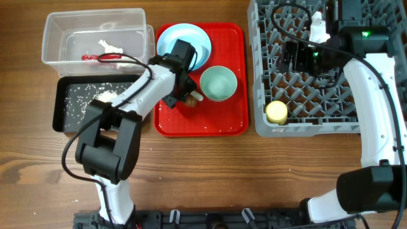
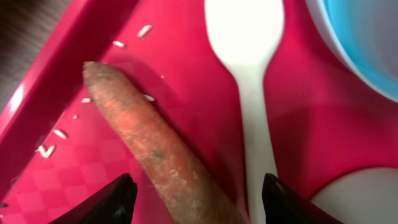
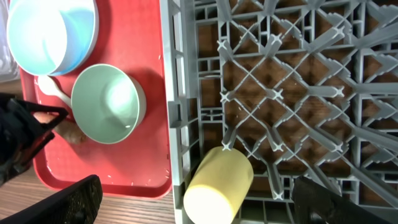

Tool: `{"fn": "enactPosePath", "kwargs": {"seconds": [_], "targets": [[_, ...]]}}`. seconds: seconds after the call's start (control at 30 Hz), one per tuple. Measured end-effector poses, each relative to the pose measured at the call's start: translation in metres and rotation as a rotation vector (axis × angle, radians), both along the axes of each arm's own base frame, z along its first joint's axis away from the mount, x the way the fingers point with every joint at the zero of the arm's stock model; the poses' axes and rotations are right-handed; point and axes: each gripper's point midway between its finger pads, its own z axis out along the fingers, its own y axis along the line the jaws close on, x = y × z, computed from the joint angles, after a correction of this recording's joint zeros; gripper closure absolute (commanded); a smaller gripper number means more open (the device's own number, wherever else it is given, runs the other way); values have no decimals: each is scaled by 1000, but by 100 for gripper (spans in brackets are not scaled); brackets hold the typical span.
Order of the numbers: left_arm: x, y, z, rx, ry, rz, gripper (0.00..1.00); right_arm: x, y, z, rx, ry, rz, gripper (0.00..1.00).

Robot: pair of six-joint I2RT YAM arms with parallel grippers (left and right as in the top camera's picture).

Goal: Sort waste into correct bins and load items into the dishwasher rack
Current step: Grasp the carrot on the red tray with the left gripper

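The spoon's handle is also between my left gripper's fingers, so next I will lower the gripper and shift it toward the red tray's rim beside the black tray onto the carrot piece (image 1: 190, 101).
My left gripper (image 1: 181, 98) is open low over the red serving tray (image 1: 229, 121). Its jaws (image 2: 199, 186) straddle the orange carrot piece (image 2: 149, 143), not closed on it. The white spoon (image 2: 249, 74) lies just right of the carrot. The pale blue bowl (image 1: 191, 39) and the mint-green bowl (image 1: 219, 83) stand on the red tray. My right gripper (image 1: 294, 56) is open and empty above the grey dishwasher rack (image 1: 305, 127). The yellow cup (image 3: 217, 186) stands upside down in the rack's front left corner, in front of the right jaws (image 3: 196, 186) and well below them.
The clear tub (image 1: 57, 38) at the back left holds the red wrapper (image 1: 102, 57) and white scraps. The black tray (image 1: 60, 108) in front of it holds rice grains. Loose rice (image 2: 53, 140) lies on the red tray by its rim.
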Motion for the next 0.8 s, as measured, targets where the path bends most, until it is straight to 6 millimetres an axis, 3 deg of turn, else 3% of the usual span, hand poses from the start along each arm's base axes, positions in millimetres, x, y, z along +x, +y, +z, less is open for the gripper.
{"fn": "enactPosePath", "kwargs": {"seconds": [0.27, 0.47, 0.6, 0.67, 0.8], "targets": [[3, 10, -2, -73, 30, -186, 54, 0, -1, 0, -5, -3, 5, 0], [-7, 10, -17, -69, 87, -279, 59, 0, -1, 0, -5, -3, 5, 1], [-15, 12, -18, -62, 119, -300, 79, 0, -1, 0, -5, -4, 5, 1], [-20, 15, -19, -53, 144, -305, 96, 0, -1, 0, -5, -3, 5, 1], [-22, 16, -19, -48, 150, -314, 96, 1, -1, 0, -5, -4, 5, 1]]}}
